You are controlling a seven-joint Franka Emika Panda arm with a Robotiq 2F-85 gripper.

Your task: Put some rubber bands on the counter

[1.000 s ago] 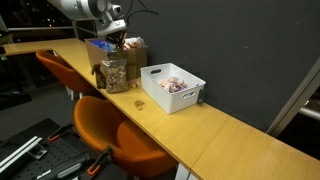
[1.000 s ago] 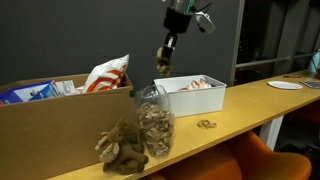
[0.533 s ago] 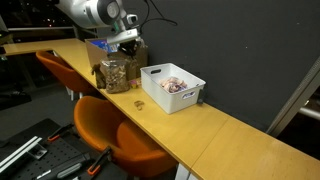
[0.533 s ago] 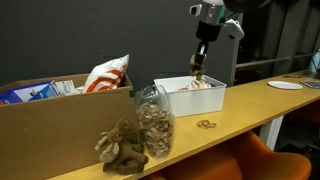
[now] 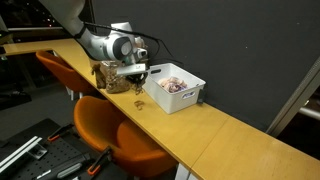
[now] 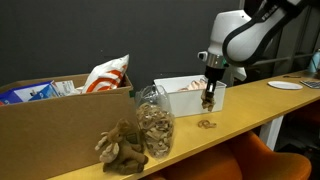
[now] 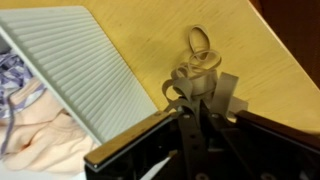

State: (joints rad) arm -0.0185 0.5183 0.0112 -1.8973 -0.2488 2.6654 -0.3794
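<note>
The gripper will go down toward the bare counter (image 6: 194, 124) beside the small clump and let go of the few tan rubber bands, because they still hang above the surface.
My gripper (image 5: 140, 87) hangs just above the yellow-tan counter (image 5: 232, 137), beside the front corner of the white bin (image 5: 176, 104). It is shut on a few tan rubber bands (image 7: 188, 84) that curl out of the fingertips (image 7: 196, 108). A small clump of rubber bands (image 7: 201, 50) lies on the counter (image 7: 150, 38) just beyond the jaws. It shows in both exterior views (image 5: 140, 103) (image 6: 206, 124). In an exterior view the gripper (image 6: 209, 100) hovers right over that clump.
The white bin (image 6: 186, 101) holds pinkish-white items. A clear bag of tan bands (image 6: 153, 126) and a brown lump (image 6: 120, 146) stand by a cardboard box (image 6: 55, 122). Orange round chairs (image 5: 112, 132) sit below the counter edge.
My gripper has moved from above the bag, past the white bin, and down to just above the counter, carrying the rubber bands with it.
</note>
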